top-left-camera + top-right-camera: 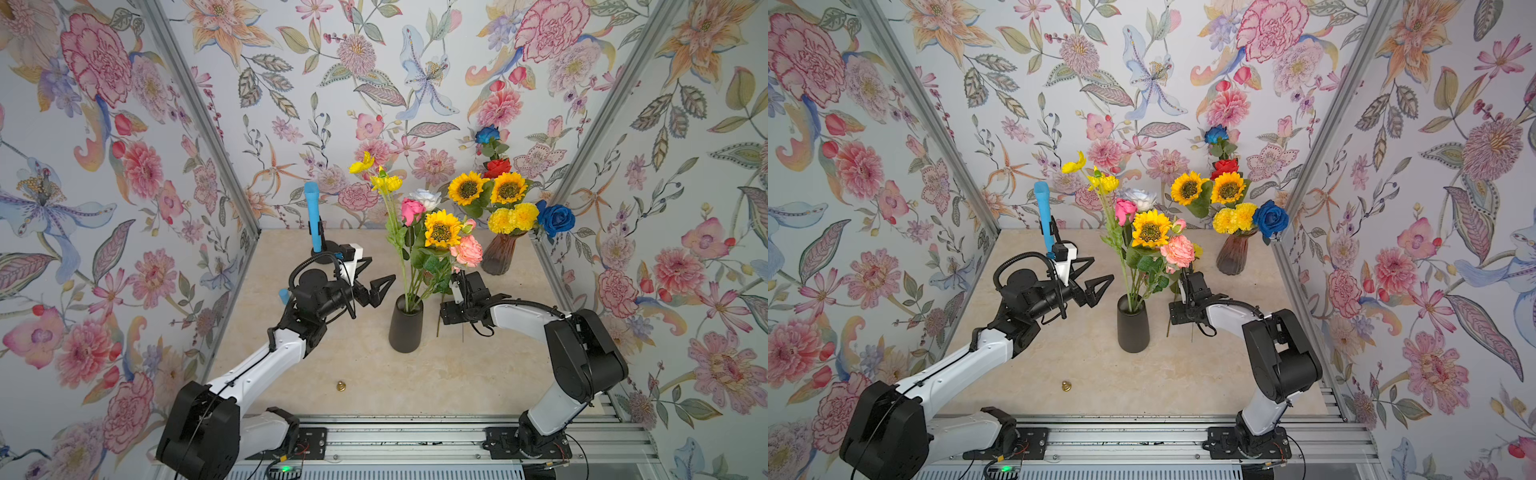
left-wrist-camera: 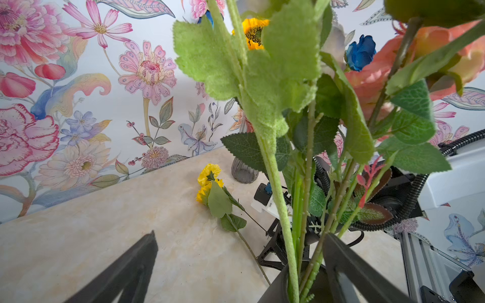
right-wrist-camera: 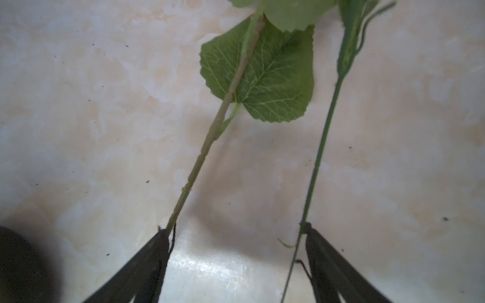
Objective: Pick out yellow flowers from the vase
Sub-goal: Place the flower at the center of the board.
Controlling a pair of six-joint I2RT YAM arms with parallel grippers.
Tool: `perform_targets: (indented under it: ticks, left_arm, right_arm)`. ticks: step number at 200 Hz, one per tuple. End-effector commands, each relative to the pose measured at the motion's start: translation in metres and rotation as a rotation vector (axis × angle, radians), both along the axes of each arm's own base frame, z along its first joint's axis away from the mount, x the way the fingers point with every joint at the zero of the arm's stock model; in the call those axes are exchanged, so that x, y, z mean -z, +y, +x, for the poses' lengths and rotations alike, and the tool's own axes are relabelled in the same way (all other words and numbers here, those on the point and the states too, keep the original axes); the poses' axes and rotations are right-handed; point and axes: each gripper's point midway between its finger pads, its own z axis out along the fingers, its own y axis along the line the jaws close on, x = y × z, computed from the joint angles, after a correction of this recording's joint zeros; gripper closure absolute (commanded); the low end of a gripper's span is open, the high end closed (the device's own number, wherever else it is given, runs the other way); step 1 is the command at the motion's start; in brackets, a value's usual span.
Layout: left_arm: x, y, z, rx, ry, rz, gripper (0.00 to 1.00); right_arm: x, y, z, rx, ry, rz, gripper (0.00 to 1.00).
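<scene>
I should next move my left gripper to the vase and close it on the pale green stem above the vase's rim (image 1: 403, 273), as it carries the thin-petalled yellow flowers (image 1: 386, 183).
A black vase (image 1: 406, 324) (image 1: 1133, 328) in mid-table holds a sunflower (image 1: 441, 228), thin-petalled yellow flowers (image 1: 386, 183) and pink, white and peach roses. My left gripper (image 1: 376, 278) (image 2: 241, 233) hangs open just left of the stems, above the vase (image 2: 278, 288). Low over the table right of the vase, my right gripper (image 1: 453, 318) (image 3: 235, 228) is open. Two loose stems, a thick one (image 3: 210, 136) and a thin one (image 3: 322, 141), lie against its fingertips. A yellow pompom flower (image 2: 210, 181) lies on the table behind the vase.
A brown glass vase (image 1: 498, 253) at the back right holds sunflowers, yellow pompoms and blue and red roses. A blue tube on a stand (image 1: 312, 216) rises at the back left. A small brass piece (image 1: 340, 386) sits near the front. Floral walls enclose three sides.
</scene>
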Motion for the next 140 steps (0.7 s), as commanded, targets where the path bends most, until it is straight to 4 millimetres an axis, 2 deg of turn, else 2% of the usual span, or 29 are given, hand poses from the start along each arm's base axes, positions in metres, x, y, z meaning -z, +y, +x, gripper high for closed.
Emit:
perform_targets:
  ticks: [1,38,102,140]
  left_arm:
    - [-0.008,-0.009,-0.014,0.065,-0.062,0.004,0.00]
    - [-0.009,-0.017,-0.016,0.102,-0.064,0.008,0.02]
    - [-0.010,-0.030,-0.005,0.103,-0.061,0.047,0.08]
    - [-0.004,-0.039,0.002,0.111,-0.047,0.073,0.13]
  right_arm:
    - [-0.020,-0.002,0.000,0.009,-0.063,0.009,0.09]
    - [-0.037,-0.007,-0.001,0.033,-0.118,0.032,0.00]
    - [-0.060,-0.033,-0.004,0.132,-0.192,0.083,0.00]
    - [-0.057,-0.039,-0.003,0.156,-0.179,0.106,0.00]
